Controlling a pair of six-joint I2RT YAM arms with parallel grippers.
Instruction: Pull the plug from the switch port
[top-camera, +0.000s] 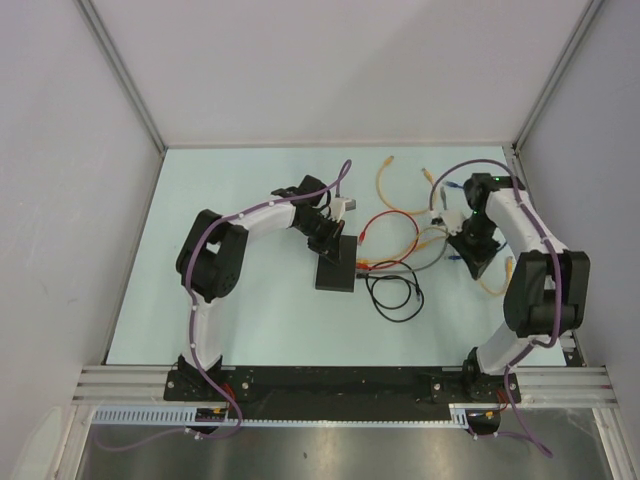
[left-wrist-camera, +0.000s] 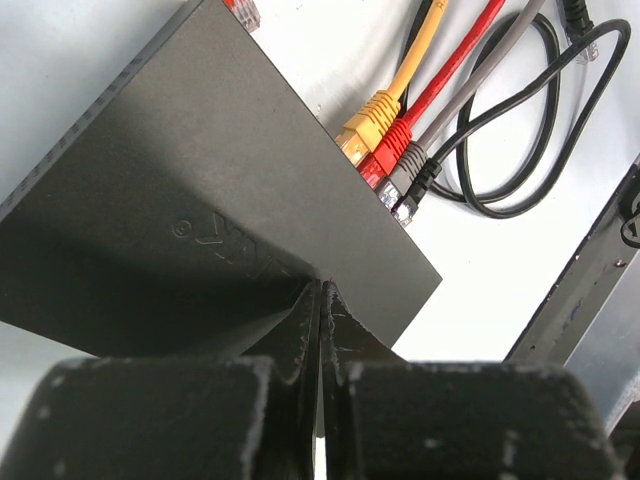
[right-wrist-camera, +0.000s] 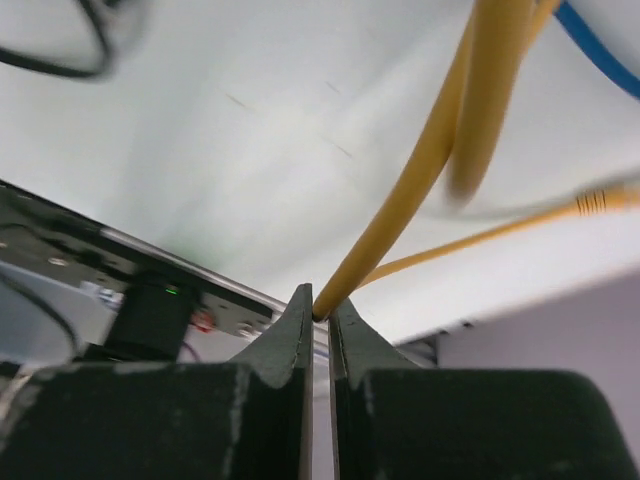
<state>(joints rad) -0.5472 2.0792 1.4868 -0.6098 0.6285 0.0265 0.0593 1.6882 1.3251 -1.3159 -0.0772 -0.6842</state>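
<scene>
I will next carry the yellow cable outward with my right gripper and release it on the tabletop by the far blue plug (top-camera: 460, 194), clear of the switch.
The switch (top-camera: 336, 266) is a flat matte-black box in the middle of the table; its plain top fills the left wrist view (left-wrist-camera: 200, 180). A yellow plug (left-wrist-camera: 366, 124), a red plug (left-wrist-camera: 394, 146), a grey plug (left-wrist-camera: 412, 166) and a black plug (left-wrist-camera: 408, 200) sit side by side in ports on its edge. My left gripper (top-camera: 326, 234) is shut, and its fingertips (left-wrist-camera: 322, 288) rest on the switch's top. My right gripper (top-camera: 470, 246) is off to the right, shut on a yellow cable (right-wrist-camera: 400, 220) that runs up from between its tips (right-wrist-camera: 322, 306).
Loose cables lie right of the switch: an orange one (top-camera: 384, 186), a red loop (top-camera: 384, 222), a black loop (top-camera: 396, 296), a yellow loop (top-camera: 494, 282). A blue cable (right-wrist-camera: 600, 52) crosses near the right gripper. Walls enclose the table on three sides.
</scene>
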